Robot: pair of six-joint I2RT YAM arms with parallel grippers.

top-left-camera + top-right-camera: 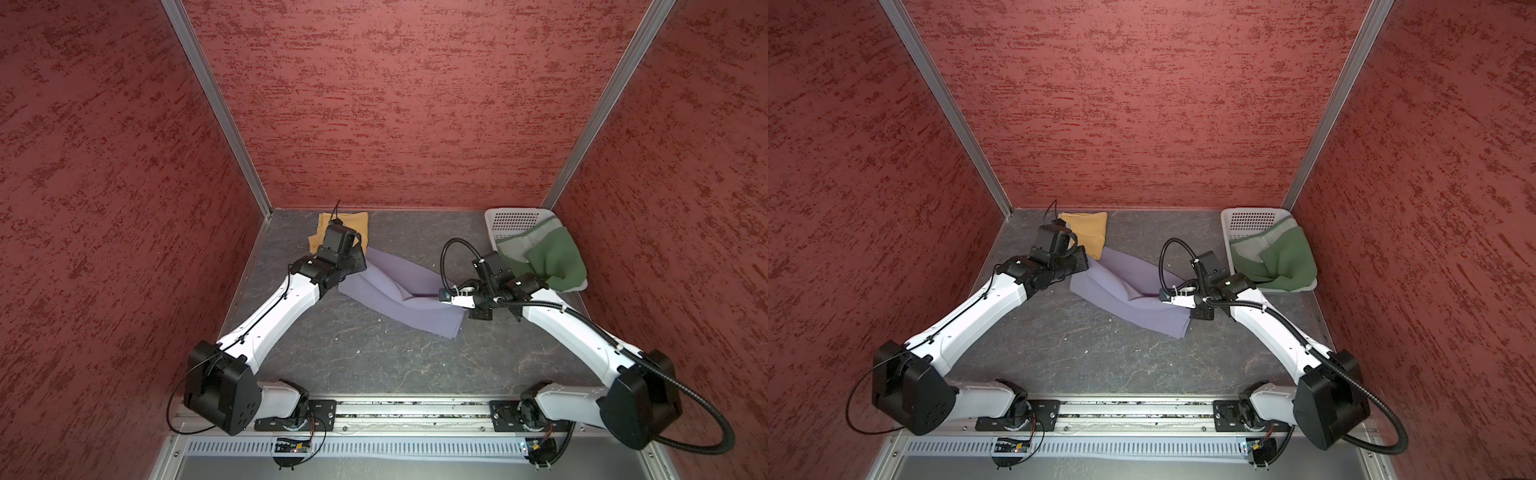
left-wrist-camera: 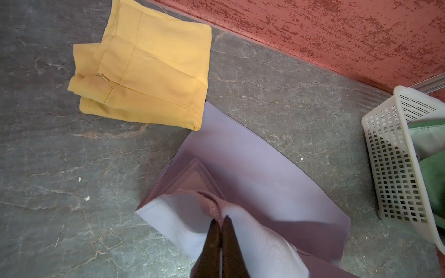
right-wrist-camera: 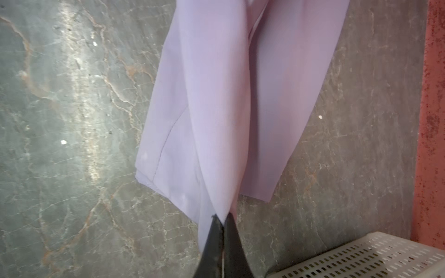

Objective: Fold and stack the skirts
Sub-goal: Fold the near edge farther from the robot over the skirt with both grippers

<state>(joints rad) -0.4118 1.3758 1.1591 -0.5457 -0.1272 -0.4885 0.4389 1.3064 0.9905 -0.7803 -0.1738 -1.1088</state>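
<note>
The lower layer is flat and uncovered, so my left gripper next needs to move outward and down to the lavender skirt's far corner (image 1: 372, 253) (image 2: 211, 115) and let go of the bunched edge there.
The lavender skirt (image 1: 395, 291) (image 1: 1125, 291) hangs stretched between my two grippers over the middle of the table, part of it resting on the surface. My left gripper (image 2: 220, 217) is shut on a bunched edge of the lavender skirt (image 2: 252, 168) at its far-left end. At the near-right end, my right gripper (image 3: 221, 216) (image 1: 442, 296) pinches a fold of the lavender skirt (image 3: 228, 96). The mustard yellow skirt (image 1: 353, 224) (image 2: 149, 72) lies folded at the back left, its corner touching the lavender one. The dark green skirt (image 1: 548, 257) (image 1: 1283, 257) lies crumpled in the basket.
A white perforated basket (image 1: 515, 220) (image 2: 395, 168) (image 3: 373, 260) stands at the back right against the red wall (image 1: 395, 104). Red walls close the table on three sides. The grey marbled tabletop (image 1: 374, 353) lies bare in front of the skirts.
</note>
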